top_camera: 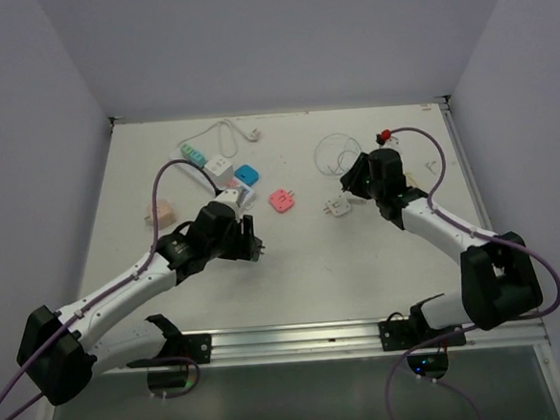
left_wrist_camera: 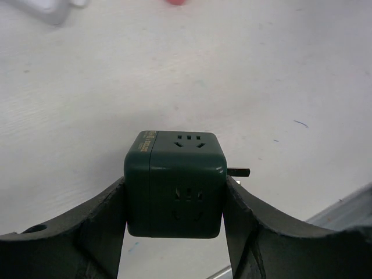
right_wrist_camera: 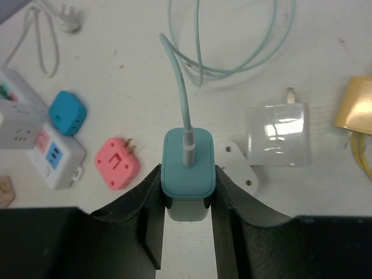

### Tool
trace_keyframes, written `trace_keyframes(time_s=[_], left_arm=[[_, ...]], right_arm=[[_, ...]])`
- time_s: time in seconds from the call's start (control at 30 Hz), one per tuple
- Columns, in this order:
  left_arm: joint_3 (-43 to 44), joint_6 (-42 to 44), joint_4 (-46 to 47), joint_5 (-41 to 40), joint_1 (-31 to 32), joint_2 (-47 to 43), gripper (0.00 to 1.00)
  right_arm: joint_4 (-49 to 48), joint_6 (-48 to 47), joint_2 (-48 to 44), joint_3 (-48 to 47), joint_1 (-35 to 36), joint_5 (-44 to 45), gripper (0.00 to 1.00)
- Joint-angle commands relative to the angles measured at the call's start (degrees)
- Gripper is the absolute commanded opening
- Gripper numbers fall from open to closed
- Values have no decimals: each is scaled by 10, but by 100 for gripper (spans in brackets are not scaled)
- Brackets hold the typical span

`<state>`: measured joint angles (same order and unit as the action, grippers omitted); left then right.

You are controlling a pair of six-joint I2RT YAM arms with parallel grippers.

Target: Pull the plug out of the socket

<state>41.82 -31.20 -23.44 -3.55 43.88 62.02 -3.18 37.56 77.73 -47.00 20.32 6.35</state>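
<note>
The right gripper moves down and back onto the table beside the white charger next, since the teal plug (right_wrist_camera: 187, 165) is already apart from the power strip.
The socket, a long white power strip (top_camera: 195, 155) with pink, teal and blue faces and a white cord, lies at the far left. Its end shows in the right wrist view (right_wrist_camera: 53, 158). A white cube adapter (top_camera: 219, 164) sits on it. My left gripper (top_camera: 252, 243) is shut on a dark green cube adapter (left_wrist_camera: 174, 183), held off the table away from the strip, one metal prong (left_wrist_camera: 238, 172) showing. My right gripper (top_camera: 354, 182) is shut on a teal plug (right_wrist_camera: 187, 165) with a teal cable (right_wrist_camera: 181, 93), apart from the strip.
Loose on the table lie a blue adapter (top_camera: 247, 174), a pink adapter (top_camera: 281, 201), a white flat adapter (top_camera: 335, 206) and a beige cube (top_camera: 160, 214). A white charger (right_wrist_camera: 276, 135) and a yellow object (right_wrist_camera: 356, 107) lie right of the teal plug. Grey walls enclose the table.
</note>
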Motion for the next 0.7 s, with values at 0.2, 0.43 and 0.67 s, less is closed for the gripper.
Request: trace_keyframes(time_s=[0.2,0.43,0.67], left_arm=[[51,43,-105,-166,-84,49,0],[57,54,-102,-188,-210,97,1],[70,66,-80,-168,-302,151,6]], right_arm=[[63,-6,88,12,-98,-58,0],[45,-3,120,31,-155,-117,2],[71,-19,108,28,-162,-100,23]])
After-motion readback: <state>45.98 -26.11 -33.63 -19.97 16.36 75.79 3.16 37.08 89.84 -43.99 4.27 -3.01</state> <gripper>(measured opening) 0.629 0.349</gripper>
